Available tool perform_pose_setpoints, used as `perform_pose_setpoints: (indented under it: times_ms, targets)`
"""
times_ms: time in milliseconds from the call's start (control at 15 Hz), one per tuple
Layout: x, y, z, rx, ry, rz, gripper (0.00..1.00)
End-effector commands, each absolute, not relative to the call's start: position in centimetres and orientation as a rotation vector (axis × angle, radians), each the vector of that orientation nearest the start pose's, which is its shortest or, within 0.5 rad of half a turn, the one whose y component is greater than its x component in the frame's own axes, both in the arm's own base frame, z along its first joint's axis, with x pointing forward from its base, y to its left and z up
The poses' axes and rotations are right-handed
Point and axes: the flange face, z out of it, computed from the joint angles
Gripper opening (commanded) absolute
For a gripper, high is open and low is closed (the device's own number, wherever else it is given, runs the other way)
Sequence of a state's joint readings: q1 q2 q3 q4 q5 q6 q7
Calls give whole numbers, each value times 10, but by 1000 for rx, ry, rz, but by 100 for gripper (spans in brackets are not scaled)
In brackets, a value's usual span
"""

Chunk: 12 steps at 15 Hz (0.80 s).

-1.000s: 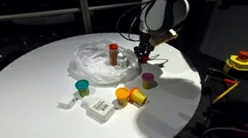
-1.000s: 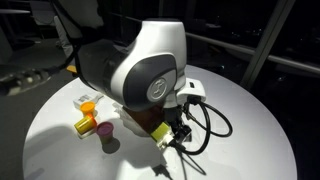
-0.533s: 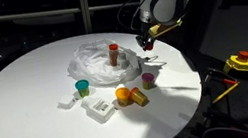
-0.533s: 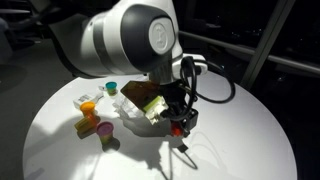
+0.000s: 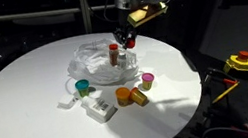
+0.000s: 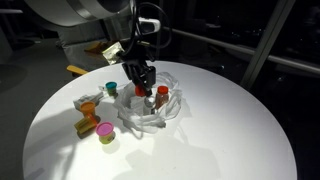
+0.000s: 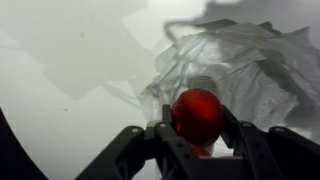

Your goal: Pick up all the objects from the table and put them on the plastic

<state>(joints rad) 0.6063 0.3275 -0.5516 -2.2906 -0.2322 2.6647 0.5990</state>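
My gripper moves toward the teal cup's side next, past the red bottle [image 5: 114,52], then lowers and releases the red object, since the plastic by that cup lies empty.
My gripper [image 5: 127,41] hangs just above the plastic [image 5: 93,64], shut on a small round red object [image 7: 197,112] that fills the gap between its fingers in the wrist view. A red bottle [image 5: 114,52] stands upright on the plastic right beside the gripper. The wrinkly plastic [image 7: 250,60] lies directly below in the wrist view. On the bare table near the plastic sit a teal cup [image 5: 83,86], a purple cup [image 5: 148,78], an orange cup [image 5: 123,95], a yellow piece [image 5: 139,97] and white blocks [image 5: 98,108]. From the opposite side, the gripper [image 6: 140,86] hovers next to the bottle [image 6: 162,95].
The round white table [image 5: 19,107] carries everything, with its edge dropping off to a dark floor. A yellow and red device [image 5: 238,62] sits off the table's side. The arm's cable loops behind the gripper.
The arm has lifted from low beside the plastic and moved over it, carrying the red object with it. The items on the table have not moved.
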Motion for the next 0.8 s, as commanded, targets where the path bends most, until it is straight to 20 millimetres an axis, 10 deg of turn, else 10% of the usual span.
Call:
perform_pose_setpoints:
  times_ms: [0, 533, 600, 733]
  targets:
    - [561, 66, 246, -3281, 402, -311, 23]
    - [608, 56, 190, -3152, 326, -163, 26]
    - [613, 52, 183, -3148, 315, -142, 73]
    - [614, 47, 181, -3148, 295, -114, 81]
